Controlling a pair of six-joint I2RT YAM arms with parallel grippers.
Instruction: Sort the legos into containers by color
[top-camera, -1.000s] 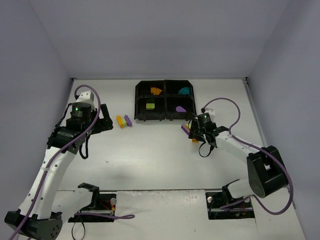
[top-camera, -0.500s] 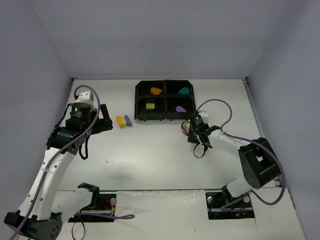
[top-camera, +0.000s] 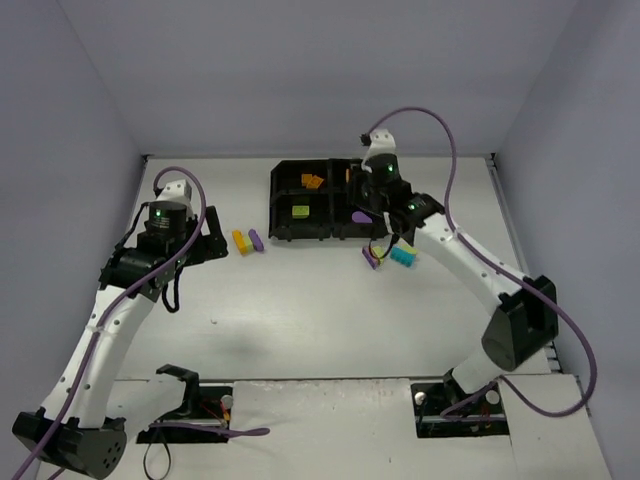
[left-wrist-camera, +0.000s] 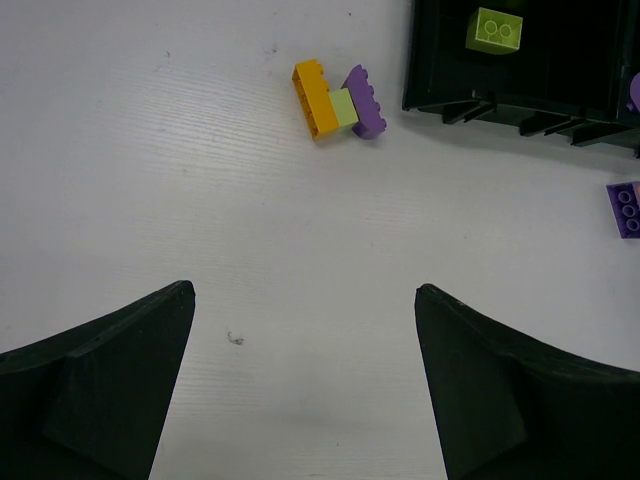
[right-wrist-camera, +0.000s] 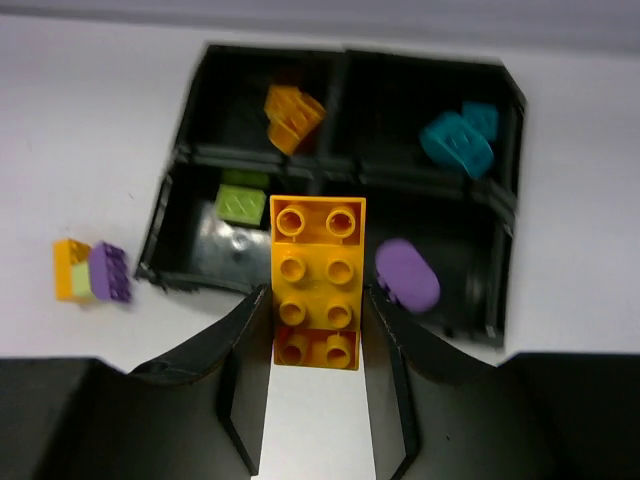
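My right gripper goes left in the top view and down over the orange bricks' section (top-camera: 291, 178) (right-wrist-camera: 238, 105) next, since the held brick matches the orange bricks' color.
My right gripper (right-wrist-camera: 316, 300) is shut on a long orange brick (right-wrist-camera: 317, 280) and holds it above the black four-compartment tray (right-wrist-camera: 345, 168). In the top view this gripper (top-camera: 362, 192) hangs over the tray's right half (top-camera: 272, 200). The tray holds orange bricks (right-wrist-camera: 292, 117), teal bricks (right-wrist-camera: 457, 140), a yellow-green brick (right-wrist-camera: 240, 203) and a rounded purple piece (right-wrist-camera: 407, 273), each in its own compartment. My left gripper (left-wrist-camera: 302, 290) is open and empty over bare table, short of a joined orange (left-wrist-camera: 314, 98), yellow-green (left-wrist-camera: 343, 107) and purple (left-wrist-camera: 366, 100) cluster.
A purple brick (top-camera: 371, 258) and a teal brick (top-camera: 402, 254) lie on the table just in front of the tray's right corner. The cluster (top-camera: 247, 241) lies left of the tray. Grey walls enclose the table on three sides.
My right arm has lifted the orange brick off the table in front of the tray's right corner and swung it up over the tray. The left arm has barely moved.
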